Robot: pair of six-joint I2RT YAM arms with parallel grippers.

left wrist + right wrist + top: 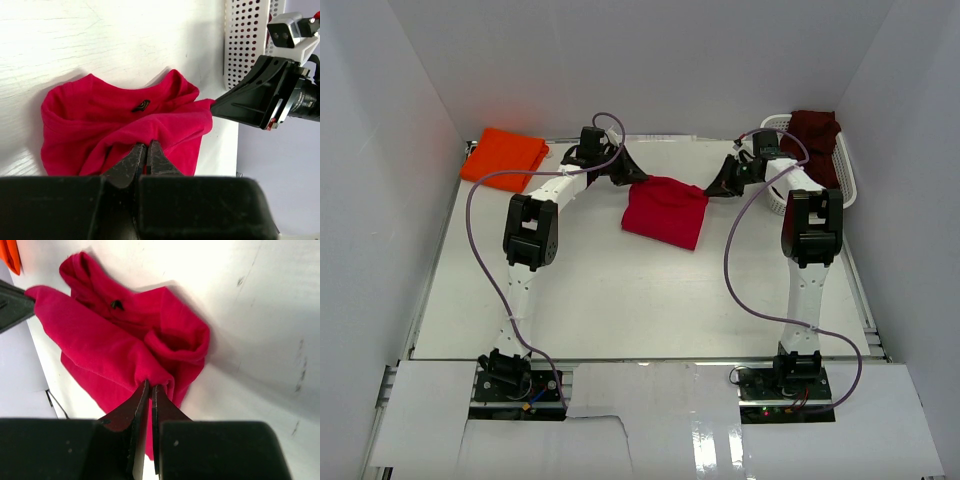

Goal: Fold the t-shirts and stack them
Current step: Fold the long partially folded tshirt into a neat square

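My left gripper draws the crooked cloth back next, then lowers and releases it at the red t-shirt's side edge facing the orange t-shirt, which lies behind and below my gripper.
The red t-shirt (665, 211) lies partly folded at the table's middle back, seen close in both wrist views (125, 125) (120, 350). My left gripper (632, 176) pinches its left upper edge, jaws shut on a fold of cloth (143, 146). On the other side my right gripper (717, 187) is shut on the cloth too (150, 386). An orange t-shirt (503, 153) lies folded at the back left corner. The dark maroon t-shirt (817, 140) hangs over the basket at the back right.
A white lattice basket (783, 125) (245, 35) stands at the back right by the right arm. White walls close in the table on three sides. Purple cables loop from both arms.
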